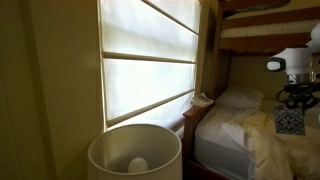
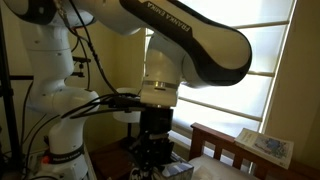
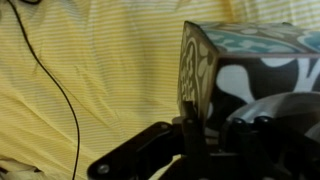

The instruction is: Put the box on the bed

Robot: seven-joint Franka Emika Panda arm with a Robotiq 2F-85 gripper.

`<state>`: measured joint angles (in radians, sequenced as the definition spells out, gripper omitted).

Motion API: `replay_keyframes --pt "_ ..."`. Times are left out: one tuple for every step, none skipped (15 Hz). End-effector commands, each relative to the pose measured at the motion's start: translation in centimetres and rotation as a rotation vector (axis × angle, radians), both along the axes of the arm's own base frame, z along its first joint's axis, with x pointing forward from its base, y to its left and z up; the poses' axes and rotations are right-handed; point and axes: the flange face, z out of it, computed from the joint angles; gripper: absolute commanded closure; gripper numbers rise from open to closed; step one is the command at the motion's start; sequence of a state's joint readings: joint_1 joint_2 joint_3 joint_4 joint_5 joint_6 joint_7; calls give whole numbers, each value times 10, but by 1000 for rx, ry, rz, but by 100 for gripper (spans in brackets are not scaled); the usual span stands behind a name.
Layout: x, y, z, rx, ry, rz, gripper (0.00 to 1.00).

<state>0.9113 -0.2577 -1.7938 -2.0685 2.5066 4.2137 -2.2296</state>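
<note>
I should next carry the box (image 1: 289, 121) with my gripper toward the white pillow, then down to release it on the bedding beside the pillow, which is clear.
The box (image 3: 250, 65), small with a dark blue-grey and white pattern, fills the right of the wrist view. My gripper (image 3: 200, 125) is shut on it, with one finger pressed against its side. Cream-yellow striped bedding (image 3: 100, 70) lies right beneath. In an exterior view the box (image 1: 289, 121) hangs under my gripper (image 1: 293, 100) over the rumpled bedding (image 1: 262, 135) of the wooden bunk bed (image 1: 194, 118), right of the white pillow (image 1: 240, 98). Whether the box touches the bedding I cannot tell. In an exterior view my gripper (image 2: 150, 152) is low, and the box is visible.
A thin black cable (image 3: 55, 80) runs across the bedding. A pale book (image 1: 203, 99) sits on the headboard and also shows in an exterior view (image 2: 265, 143). A white lamp shade (image 1: 135, 150) stands in front of the blinded window (image 1: 150, 60). The upper bunk (image 1: 270, 25) is overhead.
</note>
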Motion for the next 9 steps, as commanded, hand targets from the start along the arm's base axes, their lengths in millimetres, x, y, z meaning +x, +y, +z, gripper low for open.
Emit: replay_keyframes --pt "29 -6 -1 27 -101 -152 99" --pt "36 -6 -4 29 -116 -192 99" --pt "43 -7 -6 29 -135 -232 99" --pt "49 -8 -9 32 -152 -271 99" --pt "53 -11 -13 34 -164 -312 99" --pt "57 -14 -14 34 -182 -352 99" --pt "59 -17 -15 36 -199 -394 99" --pt "60 -21 -10 33 -233 -435 99" --pt "63 -26 8 11 -290 -468 99"
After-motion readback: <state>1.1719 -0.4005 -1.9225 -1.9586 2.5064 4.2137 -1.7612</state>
